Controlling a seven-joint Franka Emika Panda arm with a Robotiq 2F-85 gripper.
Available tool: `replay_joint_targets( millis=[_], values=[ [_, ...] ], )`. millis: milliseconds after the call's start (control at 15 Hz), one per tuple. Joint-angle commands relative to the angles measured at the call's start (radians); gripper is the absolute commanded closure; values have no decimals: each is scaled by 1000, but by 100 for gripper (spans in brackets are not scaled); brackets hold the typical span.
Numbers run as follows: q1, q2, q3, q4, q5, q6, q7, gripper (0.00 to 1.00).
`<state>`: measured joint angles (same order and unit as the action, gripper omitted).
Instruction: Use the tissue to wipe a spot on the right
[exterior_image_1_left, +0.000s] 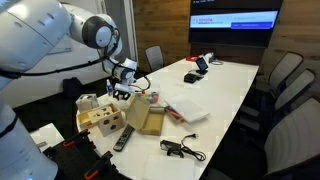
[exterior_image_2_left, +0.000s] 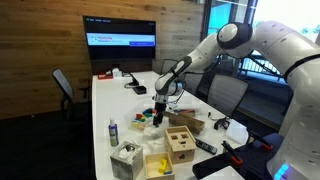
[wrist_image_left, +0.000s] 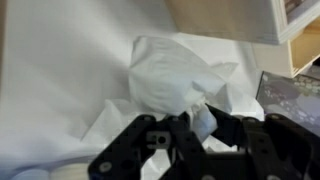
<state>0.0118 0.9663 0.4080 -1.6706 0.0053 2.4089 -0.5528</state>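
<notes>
My gripper should open next and release the tissue about where it is, since the tissue is already down at the tabletop (exterior_image_2_left: 161, 133) (wrist_image_left: 240, 60) beside the wooden box.
In the wrist view a crumpled white tissue (wrist_image_left: 168, 68) bulges up from the white table (wrist_image_left: 50, 90). My gripper (wrist_image_left: 196, 118) is shut on a fold of it at its lower right. In both exterior views the gripper (exterior_image_1_left: 122, 88) (exterior_image_2_left: 160, 108) points down over the near end of the long white table (exterior_image_1_left: 225, 85) (exterior_image_2_left: 120, 105), beside the cluttered corner. The tissue itself is in view there, white and crumpled under the gripper. I cannot see any spot on the table.
A wooden box (exterior_image_1_left: 100, 117) (exterior_image_2_left: 181, 143) and a brown cardboard piece (exterior_image_1_left: 147, 116) sit next to the gripper. A white cloth (exterior_image_1_left: 187, 108), a remote (exterior_image_1_left: 122, 140) and a black cable (exterior_image_1_left: 182, 149) lie nearby. A bottle (exterior_image_2_left: 112, 131) stands at the table edge. Chairs ring the table.
</notes>
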Motion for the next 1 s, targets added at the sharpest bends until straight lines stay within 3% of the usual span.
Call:
replay_joint_targets(
  millis=[0, 67, 133, 267, 533, 733, 933],
  values=[
    [11, 86, 18, 128, 2, -195, -134, 98],
    [20, 101, 14, 157, 2, -260, -167, 98],
    [29, 112, 9, 185, 2, -328, -199, 66],
    [51, 126, -6, 232, 0, -421, -243, 60],
    [86, 101, -34, 268, -1, -506, -253, 30],
    [100, 69, -45, 270, -2, -503, -247, 5],
    [104, 10, -56, 238, -4, -470, -231, 0]
  ],
)
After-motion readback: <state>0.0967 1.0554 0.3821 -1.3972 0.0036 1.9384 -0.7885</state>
